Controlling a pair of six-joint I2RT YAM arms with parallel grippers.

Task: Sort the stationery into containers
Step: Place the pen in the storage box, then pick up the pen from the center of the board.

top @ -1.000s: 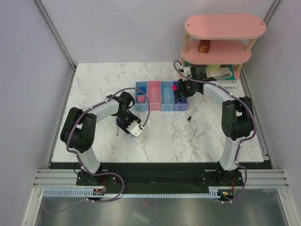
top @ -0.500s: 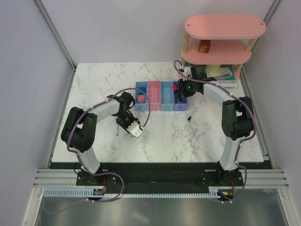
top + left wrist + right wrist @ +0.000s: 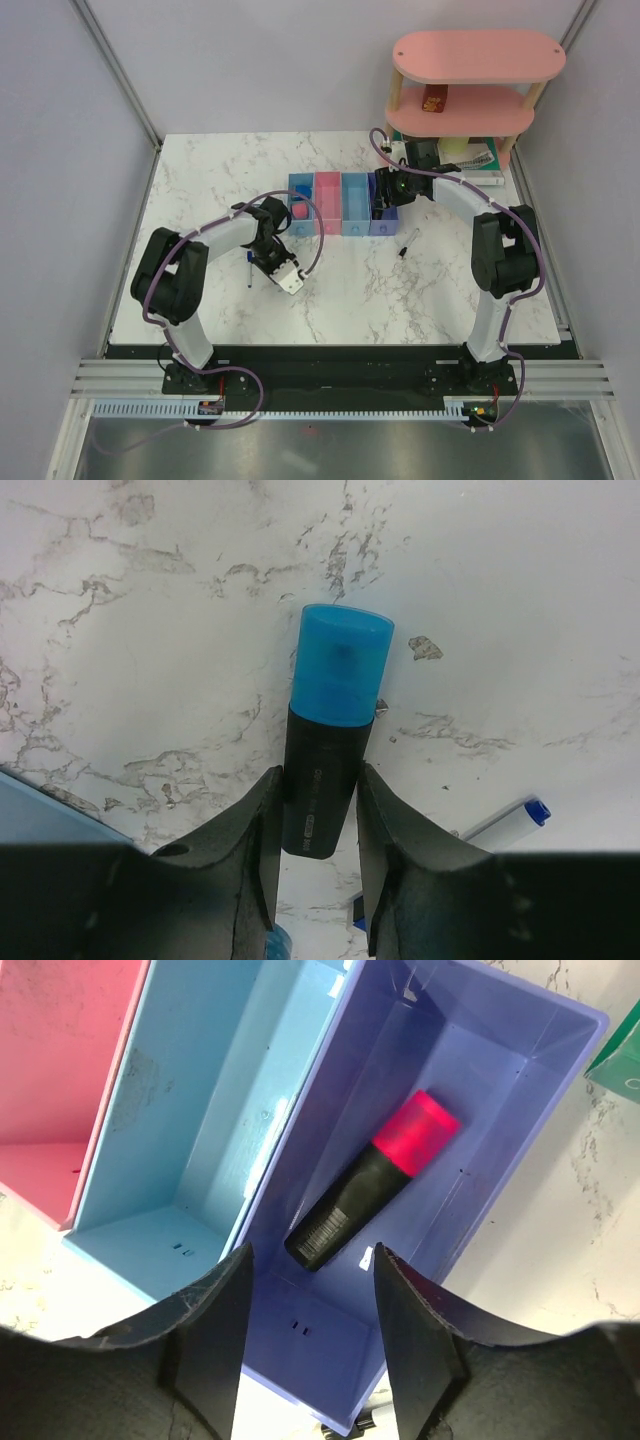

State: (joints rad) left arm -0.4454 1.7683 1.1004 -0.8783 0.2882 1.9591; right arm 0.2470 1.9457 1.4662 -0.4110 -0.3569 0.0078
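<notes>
I will bring my left gripper up, outward and to the right in the top view, over the purple-blue bin, to release its black highlighter where a pink-capped one lies.
In the left wrist view my left gripper [image 3: 320,780] is shut on a black highlighter with a blue cap [image 3: 335,720], low over the marble table; both jaws touch its barrel. From above, that gripper [image 3: 262,252] is in front of the row of four bins [image 3: 340,205]. My right gripper [image 3: 312,1260] is open and empty above the purple-blue bin [image 3: 520,1130], where a black highlighter with a pink cap [image 3: 375,1185] lies. A pink eraser [image 3: 297,211] sits in the leftmost light blue bin. One thin pen [image 3: 248,270] lies by the left gripper, another [image 3: 407,243] right of the bins.
The pink two-tier shelf [image 3: 470,80] with a small red box [image 3: 433,98] stands at the back right, above the green-edged book [image 3: 480,155]. The pink bin [image 3: 60,1050] and the light blue bin [image 3: 200,1110] beside the purple one hold nothing in the part shown.
The pink-capped highlighter has left my right gripper and now lies in the purple-blue bin. My left gripper has shifted slightly toward the near side.
</notes>
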